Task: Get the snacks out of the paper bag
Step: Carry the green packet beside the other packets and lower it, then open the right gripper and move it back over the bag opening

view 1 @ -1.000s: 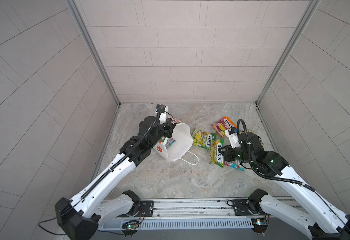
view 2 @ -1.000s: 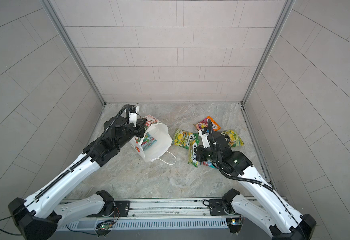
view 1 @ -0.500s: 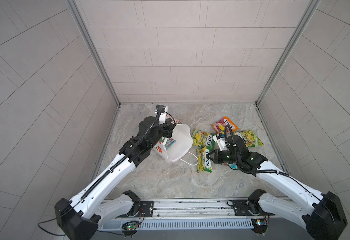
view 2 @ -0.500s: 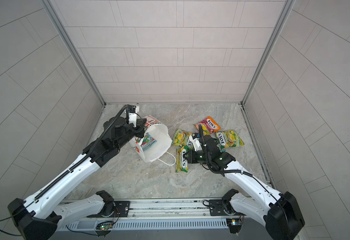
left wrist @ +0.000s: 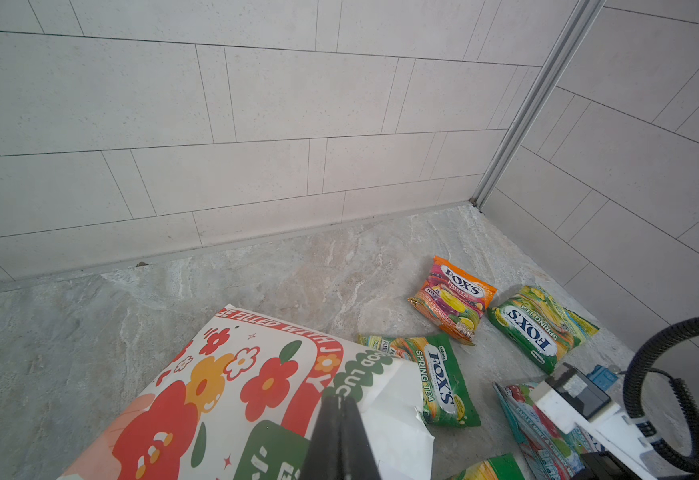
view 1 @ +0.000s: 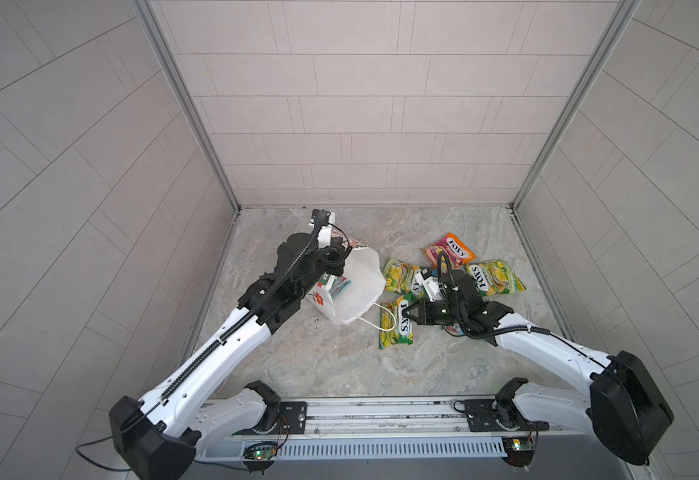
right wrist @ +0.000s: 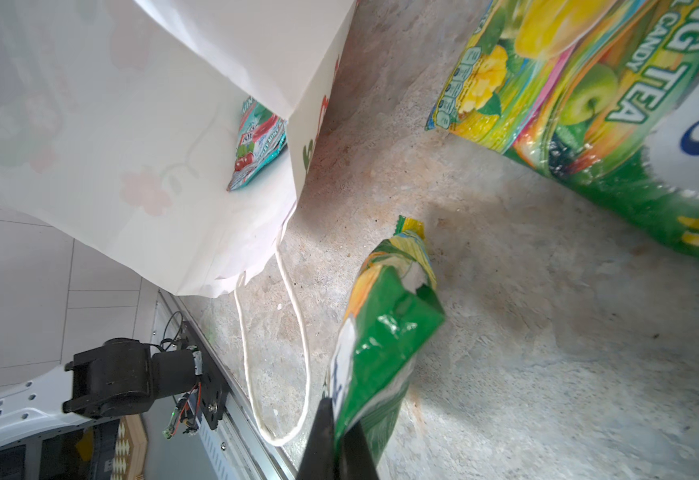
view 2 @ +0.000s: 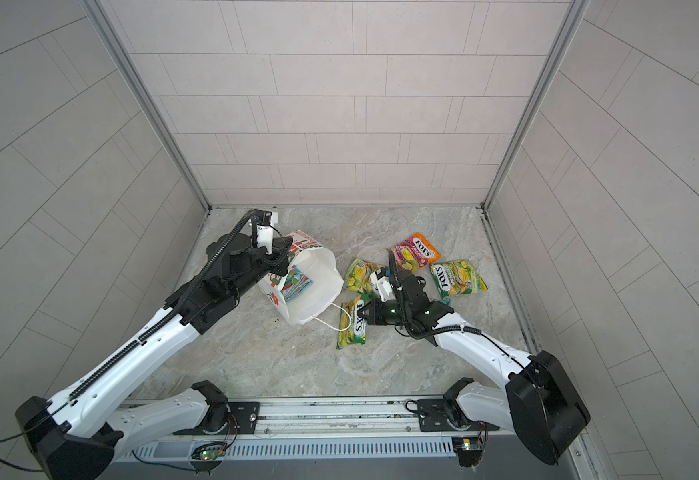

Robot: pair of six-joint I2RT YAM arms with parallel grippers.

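The bag's cord handle loops close by, so my right gripper will next pull the green-yellow snack away from the bag, down onto the open marble floor, and let go of it.
The white paper bag lies tipped on its side, mouth toward the middle. My left gripper is shut on its upper rim. One teal-red snack lies inside the bag. My right gripper is shut on the edge of a green-yellow snack, just right of the bag's mouth. Two green-yellow snacks and an orange-purple one lie on the floor. Another teal-red snack lies under my right arm.
The bag's white cord handle loops on the marble floor beside the held snack. Tiled walls close in the back and both sides. A metal rail carrying both arm bases runs along the front.
My right gripper has carried the green-yellow snack leftward and frontward, away from the pile and close to the bag's handle. The left gripper and the bag have not moved.
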